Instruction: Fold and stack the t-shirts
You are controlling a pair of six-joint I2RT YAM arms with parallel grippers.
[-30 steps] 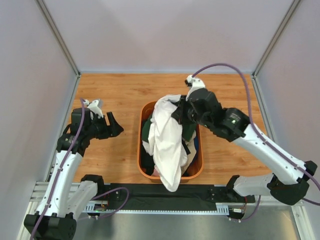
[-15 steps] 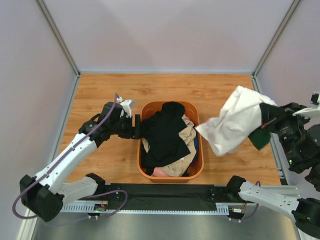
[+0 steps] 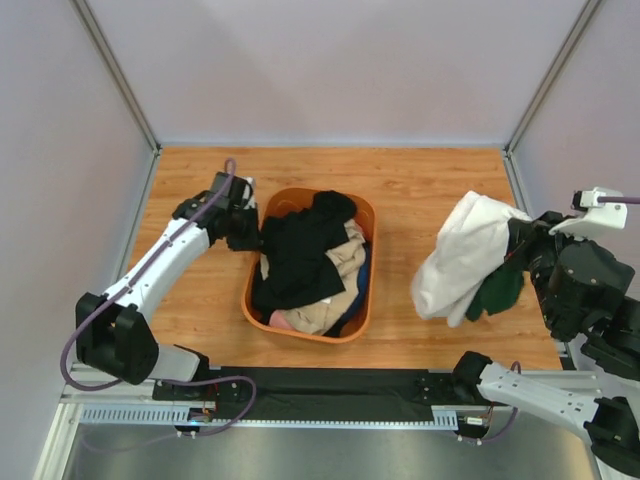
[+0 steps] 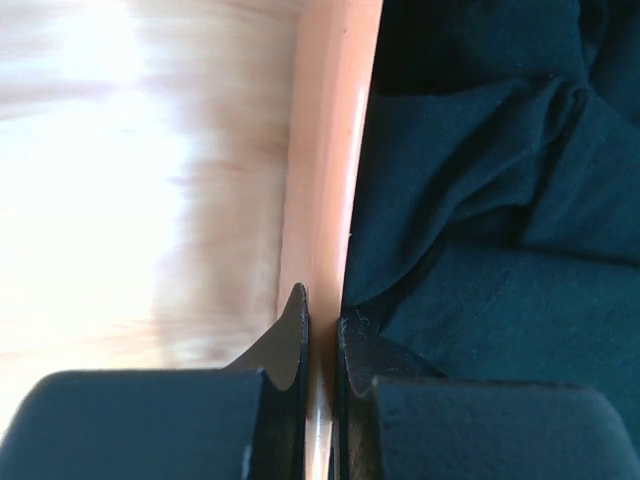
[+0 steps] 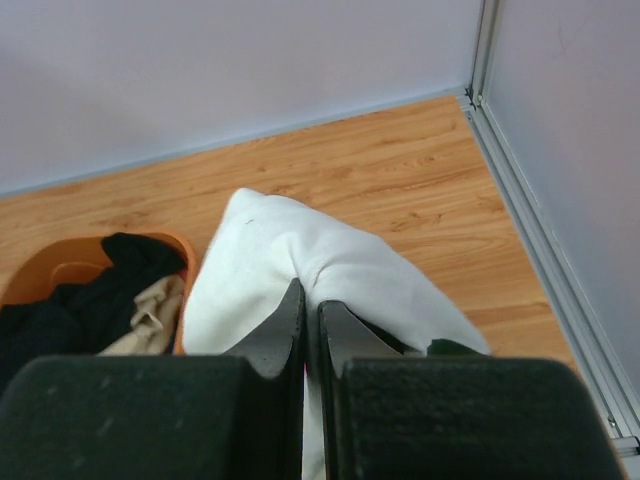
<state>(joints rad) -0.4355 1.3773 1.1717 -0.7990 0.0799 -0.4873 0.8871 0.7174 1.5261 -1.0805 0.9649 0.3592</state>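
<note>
Next, my left gripper drags the basket [image 3: 300, 332] outward into the table's far corner [image 3: 180, 168], left in the top view, and frees the basket's rim, since it fills the table's middle.
My right gripper [image 3: 516, 240] [image 5: 311, 305] is shut on a white t-shirt [image 3: 458, 255] [image 5: 300, 250] that hangs bunched over the right side of the table, a dark green sleeve [image 3: 497, 290] drooping below it. An orange basket [image 3: 300, 332] sits skewed at the table's middle. It holds a black t-shirt [image 3: 298, 252] [image 4: 480, 200] on top and a beige one [image 3: 342, 262] [image 5: 150, 312] beneath. My left gripper [image 3: 250, 230] [image 4: 322, 325] is shut on the basket's left rim [image 4: 335, 150], one finger outside the wall and one inside against the black cloth.
The wooden table [image 3: 420, 190] is fenced by grey walls on the left, back and right. A metal corner post [image 5: 487, 60] stands at the far right. Both arm bases sit on the rail at the near edge [image 3: 320, 395].
My left gripper closed on the basket's left rim, and the basket slid left and turned. The white t-shirt in my right gripper moved higher and hangs more bunched.
</note>
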